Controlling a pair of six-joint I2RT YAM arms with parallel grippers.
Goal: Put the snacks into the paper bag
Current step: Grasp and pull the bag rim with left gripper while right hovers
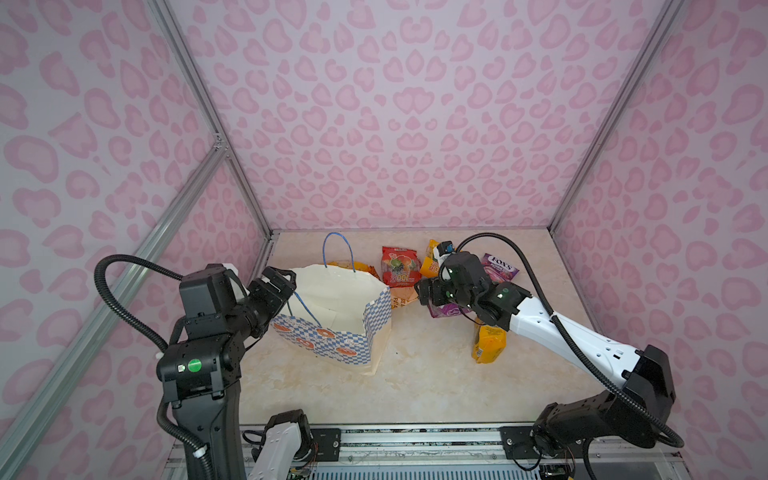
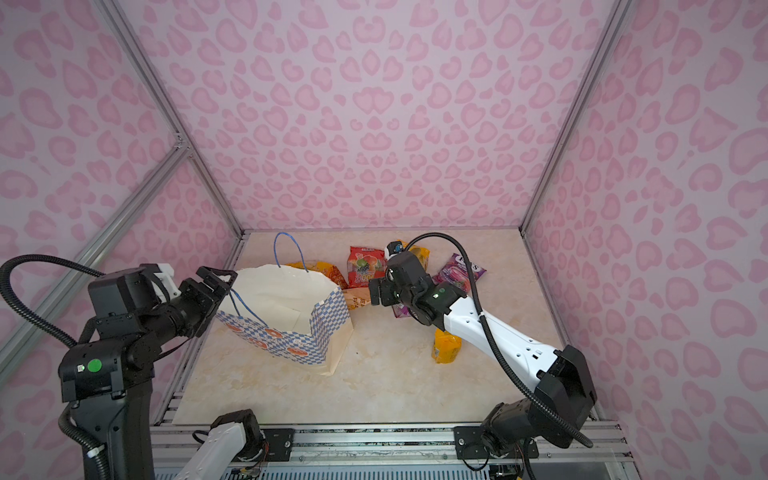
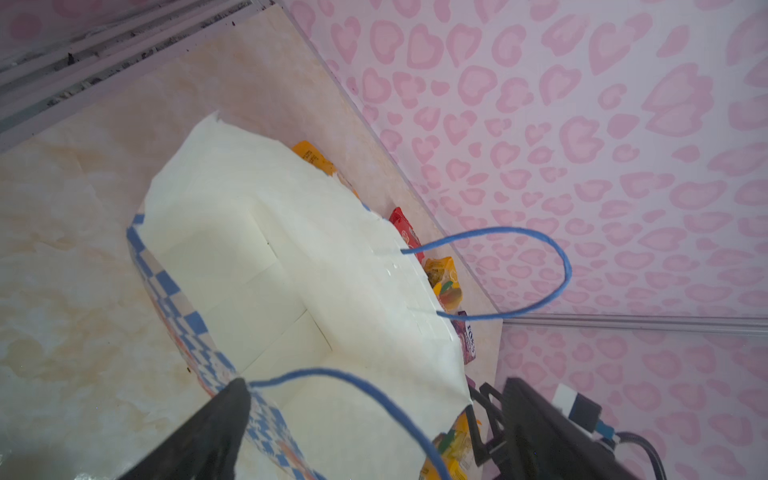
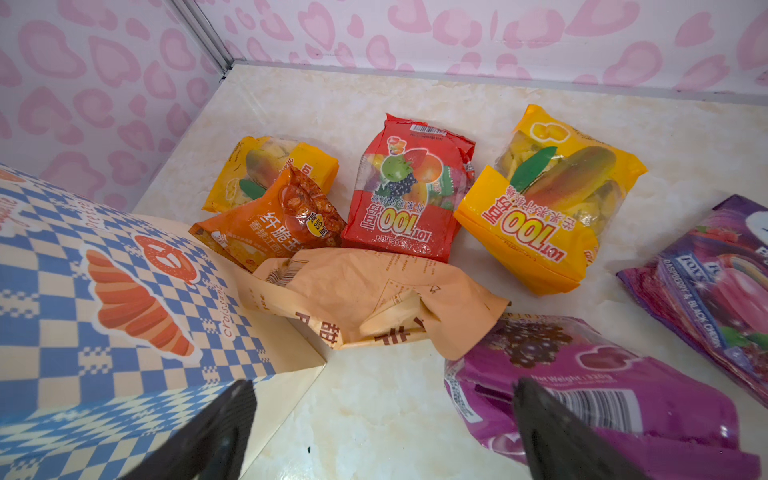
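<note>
My left gripper moves back, turning downward, onto the bag's near rim by the blue cord (image 1: 308, 321) (image 3: 274, 412) next, as the empty bag leaves one finger room inside.
The paper bag (image 1: 332, 334) stands open at the left of the table, and no packet shows inside it (image 3: 249, 232). My left gripper (image 1: 286, 281) is open at its left rim, one finger (image 3: 224, 419) beside the blue cord handle (image 3: 353, 380). The snacks lie to the right of and behind the bag: a red packet (image 4: 409, 195), two yellow ones (image 4: 548, 199) (image 4: 270, 166), an orange one (image 4: 270, 220), a crumpled pale one (image 4: 374, 299), a purple one (image 4: 602, 399) and the FOX'S packet (image 4: 706, 299). My right gripper (image 4: 382, 382) hangs open over bare table between the bag's corner and the purple packet, holding nothing.
Another yellow packet (image 1: 488, 343) lies under my right forearm (image 1: 561, 332). Pink patterned walls (image 1: 415, 124) close in the back and both sides. A metal rail (image 1: 415, 432) runs along the front edge. Bare marble tabletop (image 1: 415, 382) lies in front of the bag.
</note>
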